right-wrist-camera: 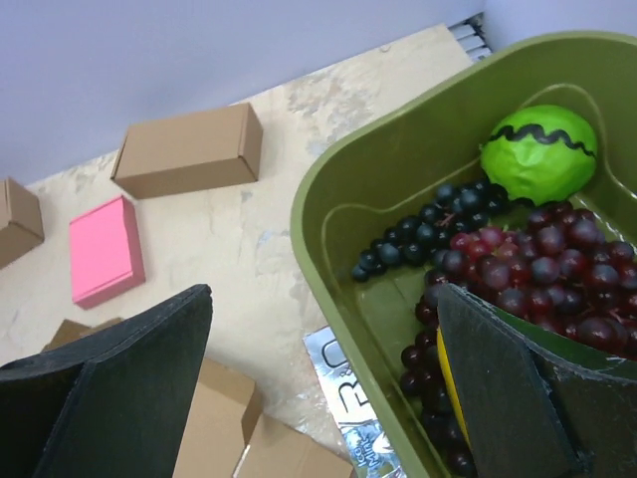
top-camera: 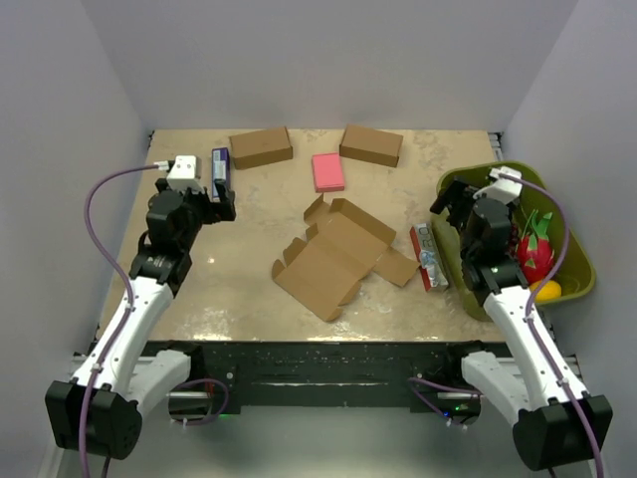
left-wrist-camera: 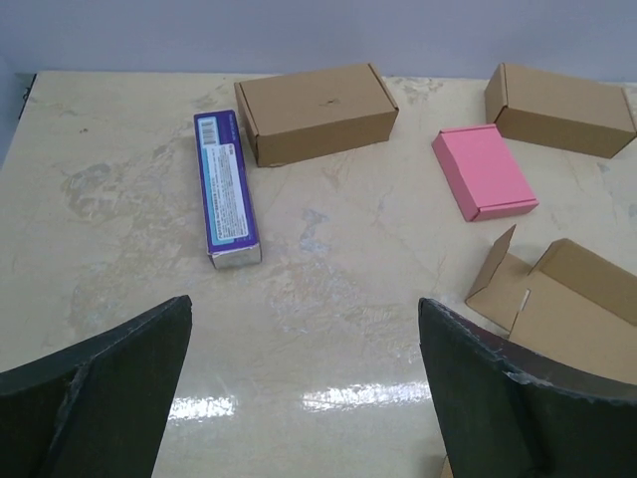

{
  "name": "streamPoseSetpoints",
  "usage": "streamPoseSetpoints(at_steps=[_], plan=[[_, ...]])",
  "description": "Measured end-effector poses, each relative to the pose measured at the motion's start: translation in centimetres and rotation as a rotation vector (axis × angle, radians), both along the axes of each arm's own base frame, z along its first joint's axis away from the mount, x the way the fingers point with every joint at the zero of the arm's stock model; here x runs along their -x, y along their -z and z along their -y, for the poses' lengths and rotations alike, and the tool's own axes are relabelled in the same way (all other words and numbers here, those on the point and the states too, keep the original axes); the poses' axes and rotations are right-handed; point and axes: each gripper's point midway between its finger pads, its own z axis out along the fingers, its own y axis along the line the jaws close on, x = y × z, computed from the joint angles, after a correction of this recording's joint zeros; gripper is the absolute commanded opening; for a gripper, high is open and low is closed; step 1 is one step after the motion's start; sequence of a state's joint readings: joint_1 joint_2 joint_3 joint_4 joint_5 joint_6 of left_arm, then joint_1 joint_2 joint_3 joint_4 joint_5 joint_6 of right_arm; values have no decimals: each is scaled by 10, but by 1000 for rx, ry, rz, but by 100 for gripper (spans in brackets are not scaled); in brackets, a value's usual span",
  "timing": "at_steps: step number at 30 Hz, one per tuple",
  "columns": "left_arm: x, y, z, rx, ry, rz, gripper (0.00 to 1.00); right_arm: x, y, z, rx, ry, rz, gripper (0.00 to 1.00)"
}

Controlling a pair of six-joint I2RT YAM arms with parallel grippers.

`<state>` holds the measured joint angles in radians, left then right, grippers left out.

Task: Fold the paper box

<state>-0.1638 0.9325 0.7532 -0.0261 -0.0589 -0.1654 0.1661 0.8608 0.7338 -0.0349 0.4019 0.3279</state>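
I should swing my right gripper across, left in the top view, down onto the sheet's raised far edge below.
The paper box [top-camera: 333, 257] lies as a flat brown die-cut sheet in the middle of the table, with some flaps standing up along its far edge. Part of it shows at the right of the left wrist view [left-wrist-camera: 577, 309] and at the bottom left of the right wrist view [right-wrist-camera: 224, 423]. My left gripper [top-camera: 217, 199] hovers over the left side of the table, open and empty [left-wrist-camera: 304, 309], well left of the sheet. To the right of the sheet, my right gripper [top-camera: 453, 207] hangs over the left rim of the green bin, open and empty [right-wrist-camera: 323, 299].
Two closed brown boxes [top-camera: 261, 146] [top-camera: 370, 145] stand at the back with a pink box [top-camera: 327, 171] between them. A purple carton [top-camera: 220, 167] lies just beyond my left gripper. A green bin [top-camera: 580, 269] of fruit sits at the right, with a mint pack [top-camera: 428, 257] against its left side.
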Motion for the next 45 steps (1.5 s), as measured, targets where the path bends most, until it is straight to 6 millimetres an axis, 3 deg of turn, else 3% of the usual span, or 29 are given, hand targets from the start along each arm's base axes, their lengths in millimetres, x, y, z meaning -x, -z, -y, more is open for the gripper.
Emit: streamPoseSetpoints(at_steps=[5,10,12,17,21,24,26,29,38,41,42,45], plan=[[-14,-39,7,71,4,56,100,-12,-15,-26,4,-146,-21,99],[-46,-93,39,145,139,120,99,-27,-26,-78,-33,-409,-52,97],[-55,-97,55,155,218,125,99,-30,-19,-103,-30,-492,-101,98],[-61,-45,92,150,405,-14,95,-33,12,-172,52,-651,-271,98],[-46,3,144,126,594,-152,96,-49,59,-176,112,-641,-411,95],[-28,18,172,138,709,-199,98,-57,108,-170,163,-621,-541,95],[-24,19,176,139,743,-203,98,-59,140,-166,201,-615,-626,94],[-23,21,177,131,763,-201,99,-59,174,-165,252,-633,-705,95],[-20,60,184,133,817,-328,100,-78,227,-173,383,-727,-766,89],[-19,62,183,126,821,-336,100,-84,234,-185,387,-790,-758,74],[-19,61,183,122,823,-333,100,-87,233,-189,386,-809,-748,62],[-22,60,183,116,819,-335,100,-88,232,-200,374,-872,-726,44]])
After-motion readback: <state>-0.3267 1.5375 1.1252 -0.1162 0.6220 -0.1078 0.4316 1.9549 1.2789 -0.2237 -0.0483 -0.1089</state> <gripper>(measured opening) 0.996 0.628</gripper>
